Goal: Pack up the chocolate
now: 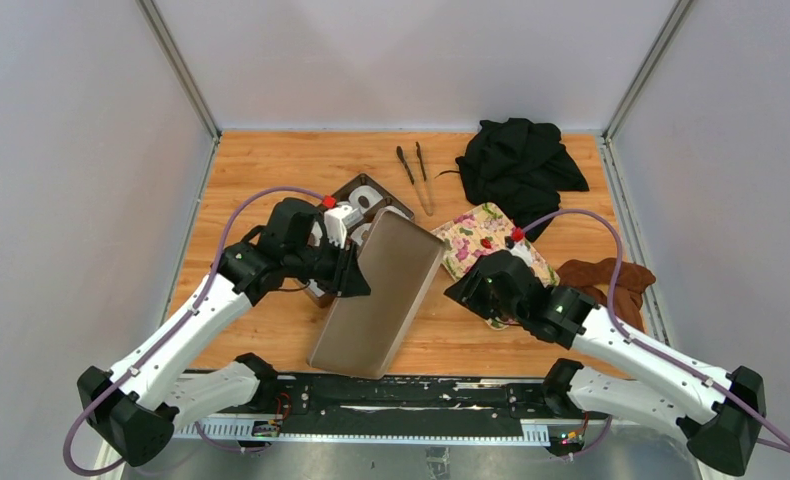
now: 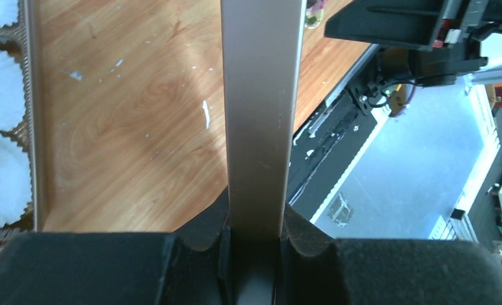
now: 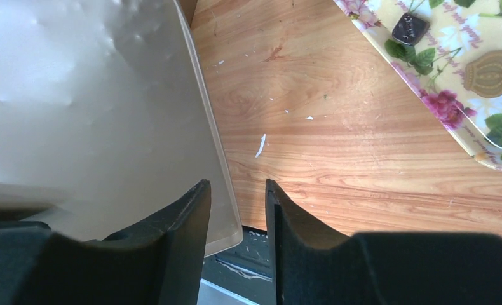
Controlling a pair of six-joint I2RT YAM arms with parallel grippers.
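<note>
The uncovered brown box base lies below and outward of my left gripper, so next it will turn, move outward, lower the lid over the cups and release.
My left gripper (image 1: 354, 272) is shut on the long edge of a flat gold box lid (image 1: 381, 295) and holds it tilted above the table. In the left wrist view the lid (image 2: 261, 114) runs edge-on out of the shut gripper (image 2: 255, 254). My right gripper (image 3: 237, 190) is open and empty, jaws apart beside the lid's right edge (image 3: 89, 108). Several chocolates, dark and light brown, lie on the flower-print tray (image 3: 452, 101). The brown box base (image 1: 371, 195) with white paper cups (image 2: 4, 178) sits behind the left arm.
Black tongs (image 1: 416, 175) lie at the back centre. A black cloth (image 1: 519, 160) is heaped at the back right. A rust-brown cloth (image 1: 611, 280) lies right of the tray (image 1: 471, 235), under the right arm. The table's front edge is just below the lid.
</note>
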